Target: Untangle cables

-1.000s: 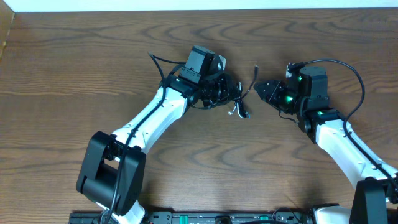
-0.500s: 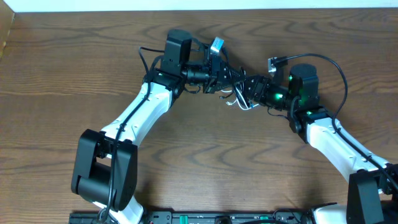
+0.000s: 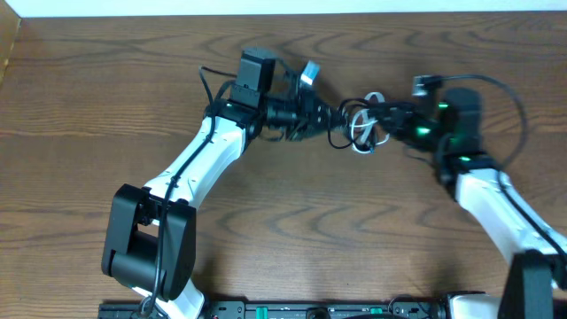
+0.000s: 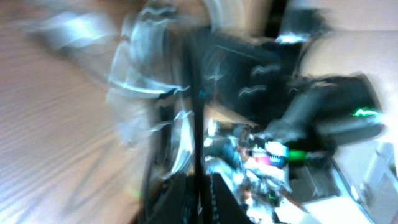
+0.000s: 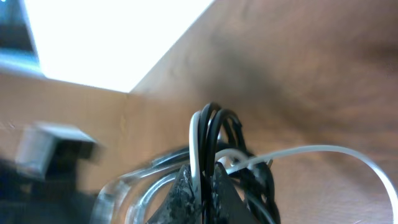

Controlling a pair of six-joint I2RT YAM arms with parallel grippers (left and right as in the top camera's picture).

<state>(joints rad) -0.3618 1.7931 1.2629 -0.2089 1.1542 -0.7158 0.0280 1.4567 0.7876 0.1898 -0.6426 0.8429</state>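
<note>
The left gripper lowers next, and only then should it open and let go of the black pieces of cable between its fingers, as my right gripper holds the tangle's other end.
A tangle of black and white cables hangs in the air between my two grippers over the wooden table. My left gripper is shut on black strands at the tangle's left end; its wrist view is blurred, with a dark cable between the jaws. My right gripper is shut on the tangle's right end. In the right wrist view its jaws pinch a white strand and black strands of the cables, and a white cable trails off right.
Both arms meet near the table's far middle. The left arm's own blue-white wrist camera sticks up by the left gripper. The right arm's own black lead loops behind it. The table's far edge is close behind.
The right gripper has closed on the tangle and pulled back to the right, stretching the cables away from the left gripper. The left arm has risen too.
</note>
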